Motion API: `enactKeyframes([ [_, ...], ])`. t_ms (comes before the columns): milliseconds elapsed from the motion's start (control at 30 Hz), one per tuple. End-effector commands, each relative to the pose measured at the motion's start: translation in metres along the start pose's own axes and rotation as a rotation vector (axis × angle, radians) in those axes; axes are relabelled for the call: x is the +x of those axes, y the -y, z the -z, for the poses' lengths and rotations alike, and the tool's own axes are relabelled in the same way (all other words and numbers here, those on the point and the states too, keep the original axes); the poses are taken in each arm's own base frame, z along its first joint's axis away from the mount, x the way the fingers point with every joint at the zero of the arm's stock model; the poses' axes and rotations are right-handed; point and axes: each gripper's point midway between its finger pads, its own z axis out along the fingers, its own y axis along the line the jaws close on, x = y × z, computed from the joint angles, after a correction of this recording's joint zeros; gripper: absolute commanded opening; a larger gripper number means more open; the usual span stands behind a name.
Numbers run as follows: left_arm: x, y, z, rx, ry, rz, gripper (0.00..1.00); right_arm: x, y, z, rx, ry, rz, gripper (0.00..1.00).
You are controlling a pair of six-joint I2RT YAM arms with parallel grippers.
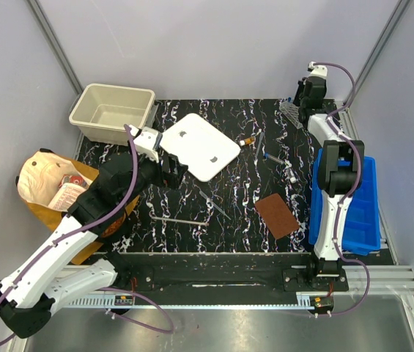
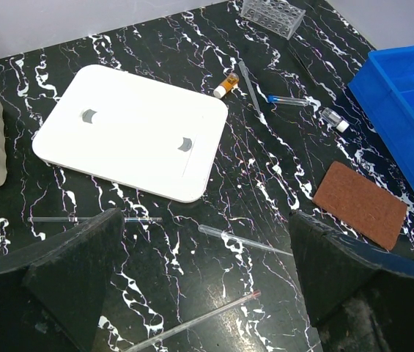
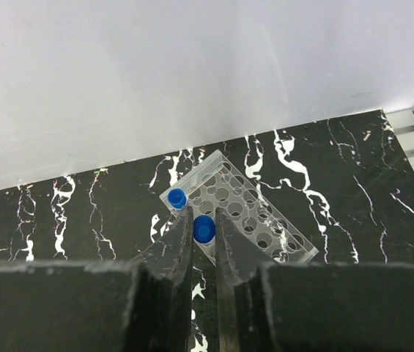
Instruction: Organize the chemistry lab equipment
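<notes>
Next I will lower my right gripper to seat the blue-capped tube in the rack's near-edge row and release it, since the open holes lie below my gripper.
My right gripper (image 3: pixel 204 220) is shut on a blue-capped tube (image 3: pixel 204 229), held over the near edge of the small clear tube rack (image 3: pixel 265 220). A second blue-capped tube (image 3: pixel 176 198) stands in the rack's corner hole. In the top view this gripper (image 1: pixel 311 94) is at the far right, by the rack (image 1: pixel 292 114). My left gripper (image 2: pixel 207 286) is open and empty above the mat, over a clear pipette (image 2: pixel 243 240) and a thin red-tipped rod (image 2: pixel 192 323). A long silvery rod (image 1: pixel 177 220), an orange vial (image 1: pixel 247 141) with a white cap, a grey stick (image 1: pixel 259 143) and a blue-tipped tube (image 1: pixel 274 157) lie loose.
A white board (image 1: pixel 199 145) lies mid-mat. A beige tub (image 1: pixel 113 111) is at the back left and a blue bin (image 1: pixel 364 213) along the right edge. A brown pad (image 1: pixel 277 215) lies near the bin. A tan paper bag (image 1: pixel 45 183) sits at the left.
</notes>
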Motion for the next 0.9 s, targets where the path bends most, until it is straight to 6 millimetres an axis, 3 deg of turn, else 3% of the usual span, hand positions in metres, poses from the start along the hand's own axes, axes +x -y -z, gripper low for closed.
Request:
enactKeyframes([
  [0, -0.013, 0.0, 0.0, 0.0, 0.052, 0.017, 0.99, 0.001, -0.013, -0.007, -0.07, 0.044, 0.04, 0.14],
  [367, -0.013, 0.0, -0.001, 0.003, 0.053, 0.018, 0.99, 0.013, -0.003, -0.009, -0.039, 0.012, 0.113, 0.15],
  [867, -0.012, 0.0, -0.004, 0.014, 0.046, 0.033, 0.99, 0.028, -0.006, -0.014, -0.051, -0.033, 0.115, 0.15],
])
